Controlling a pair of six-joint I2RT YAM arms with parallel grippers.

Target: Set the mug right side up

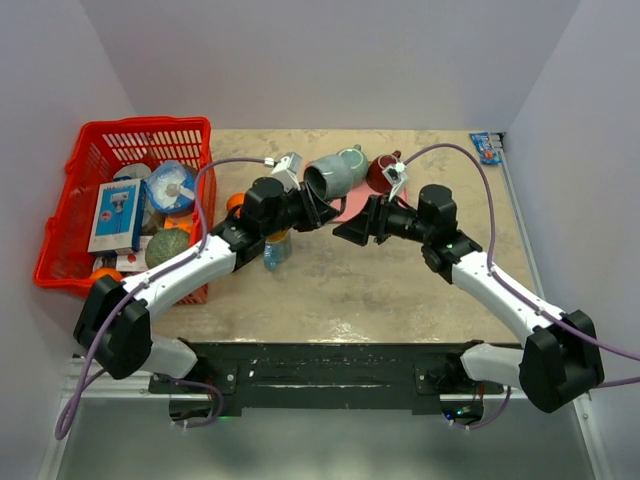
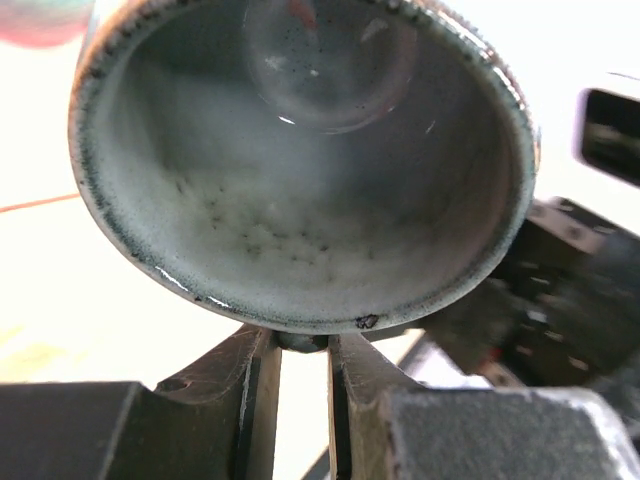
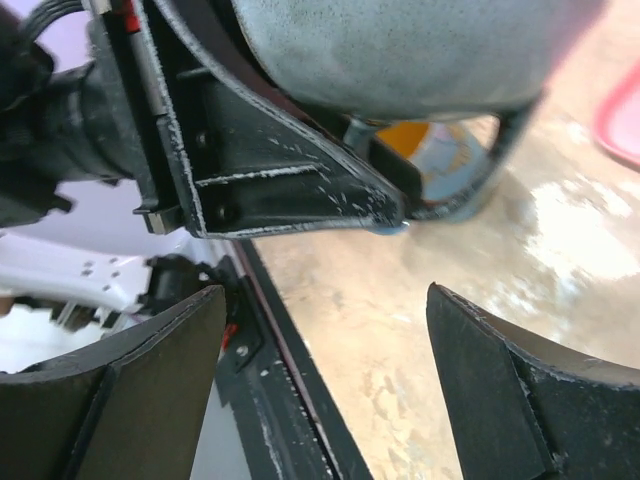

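My left gripper holds the mug's handle, and the mug's opening faces sideways, so the gripper will tilt fingers-down next, lower the mug onto the bare tabletop beside the blue cup and let go of the handle.
The grey speckled mug is on its side off the table, its mouth facing my left gripper. In the left wrist view the mug's open mouth fills the frame. The left gripper is shut on a small dark part of the mug just under the rim. My right gripper is open and empty, just right of and below the mug. In the right wrist view the mug's body sits above the right gripper, with a left finger under it.
A red basket with boxes and fruit stands at the left. A blue mug is under the left arm. A pink plate and a dark red cup sit behind the grippers. A blue packet lies at the far right.
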